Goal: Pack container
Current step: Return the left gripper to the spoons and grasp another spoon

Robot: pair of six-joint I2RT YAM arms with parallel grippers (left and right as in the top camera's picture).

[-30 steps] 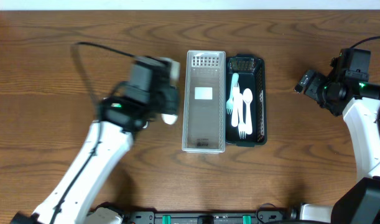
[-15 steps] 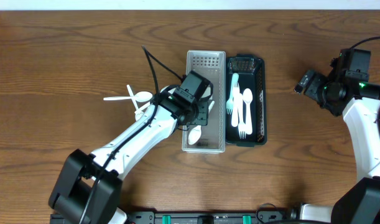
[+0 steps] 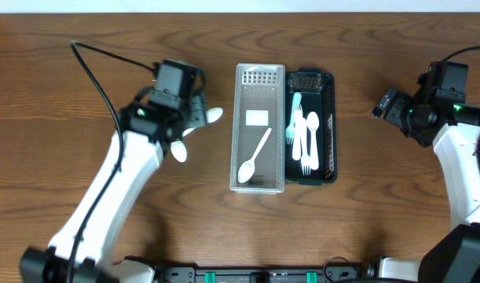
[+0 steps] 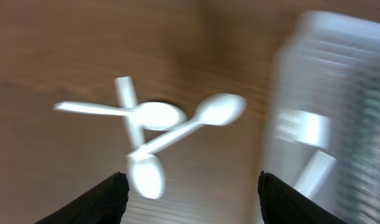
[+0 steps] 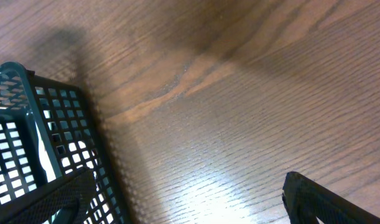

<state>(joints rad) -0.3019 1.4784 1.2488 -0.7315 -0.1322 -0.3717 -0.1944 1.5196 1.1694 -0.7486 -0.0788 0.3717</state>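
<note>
As the handle lies crosswise, next my left gripper moves down, away from the gray container, turning to straddle the spoon handle farthest from that container [image 4: 97, 109].
A clear white container [image 3: 259, 86] stands mid-table with one white spoon [image 3: 254, 155] lying in it. Beside it on the right is a dark mesh container [image 3: 327, 126] holding several white forks and spoons [image 3: 305, 134]. My left gripper [image 3: 194, 118] hovers open and empty over three loose white spoons [image 4: 155, 115] crossed on the wood, left of the clear container [image 4: 326, 124]. In the overhead view only two spoon bowls [image 3: 214, 115] poke out from under the arm. My right gripper [image 3: 385, 102] stands open over bare wood right of the dark container [image 5: 28, 124].
The table [image 3: 67, 63] is brown wood. A black cable [image 3: 106, 59] loops from the left arm across the far left. The right arm [image 3: 459, 157] runs along the right edge.
My left gripper let go of a spoon, which now lies in the clear container, and the arm swung back left over the loose spoons. The right arm has not moved.
</note>
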